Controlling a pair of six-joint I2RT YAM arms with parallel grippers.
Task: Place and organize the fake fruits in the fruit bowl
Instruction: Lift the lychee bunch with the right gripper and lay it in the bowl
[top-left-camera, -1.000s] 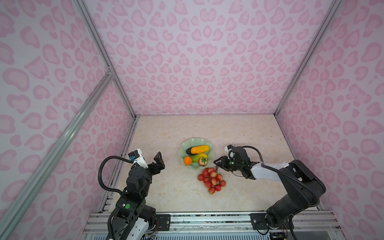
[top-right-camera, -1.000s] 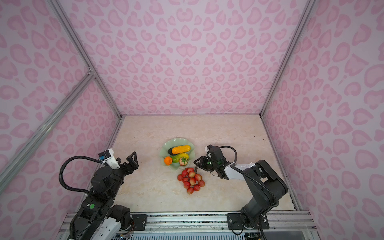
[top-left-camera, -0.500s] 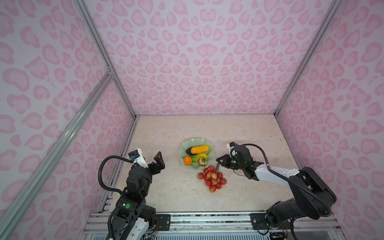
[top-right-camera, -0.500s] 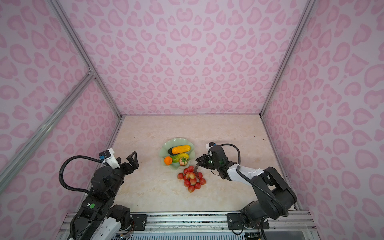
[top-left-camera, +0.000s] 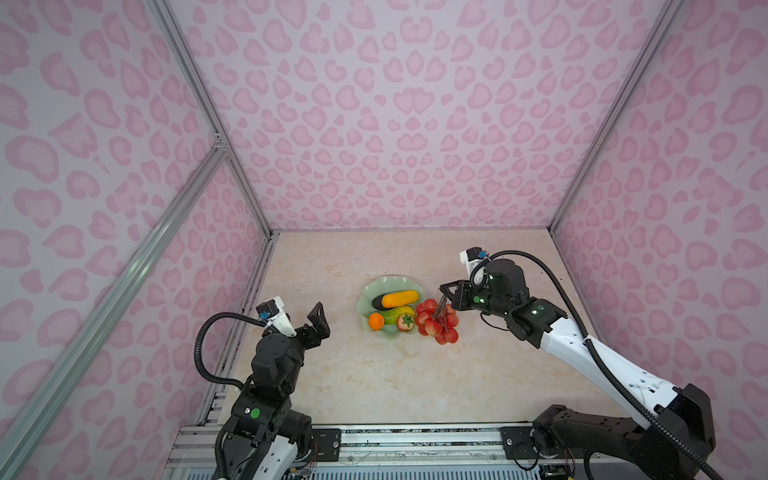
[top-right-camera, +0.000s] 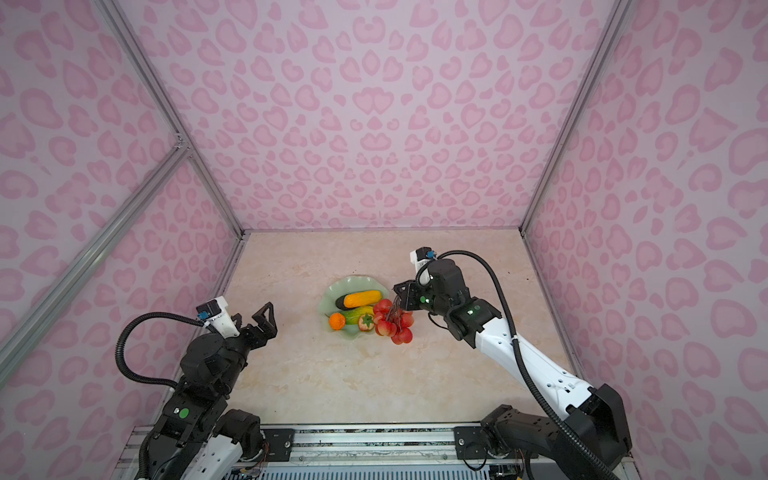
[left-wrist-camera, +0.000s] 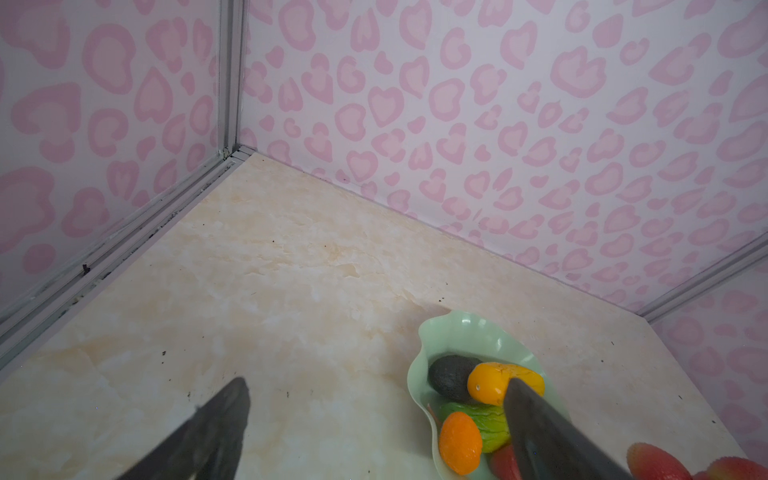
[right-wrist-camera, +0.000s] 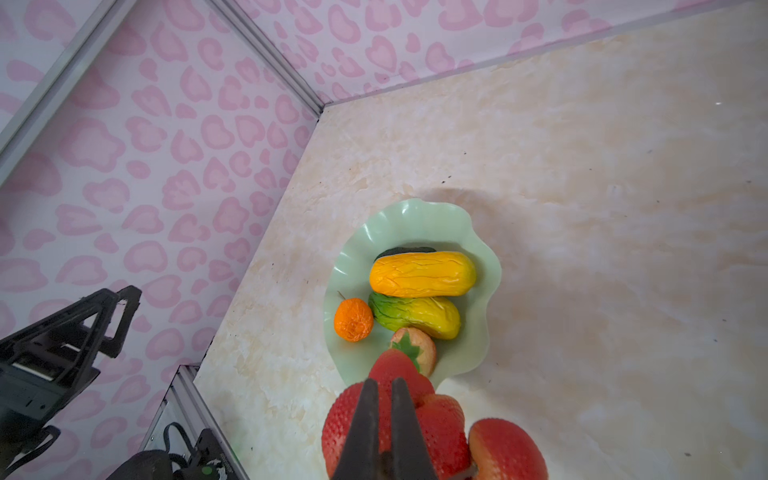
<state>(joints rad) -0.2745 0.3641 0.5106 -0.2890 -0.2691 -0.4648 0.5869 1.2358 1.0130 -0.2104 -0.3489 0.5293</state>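
I need to move my right gripper over the bowl's rim and then down next, because the berries hang outside. I will rest the berries on the yellow-green oblong (top-left-camera: 395, 315) (right-wrist-camera: 425, 317) and release the stem.
The pale green fruit bowl (top-left-camera: 376, 286) holds a yellow-orange oblong (top-left-camera: 400, 298), a dark avocado (top-left-camera: 377, 302), a yellow-green oblong (top-left-camera: 395, 315), a small orange (top-left-camera: 375, 321) and a strawberry (top-left-camera: 406, 322). My right gripper (top-left-camera: 446, 297) is shut on the dark stem of the red berry bunch (top-left-camera: 436, 322), which hangs against the bowl's right rim. In the right wrist view the shut fingertips (right-wrist-camera: 384, 384) sit over the berries (right-wrist-camera: 440, 432), hiding the stem. My left gripper (top-right-camera: 253, 320) stands open and empty, left of the bowl (left-wrist-camera: 457, 328).
Pink patterned walls with metal corner posts enclose the beige marble table (top-left-camera: 374, 386) on three sides. A metal rail (top-left-camera: 415, 436) carrying both arm bases runs along the front edge.
My right gripper has shut on the bunch's stem and carried the bunch up off the table and back to the bowl's right rim. The left arm has not moved.
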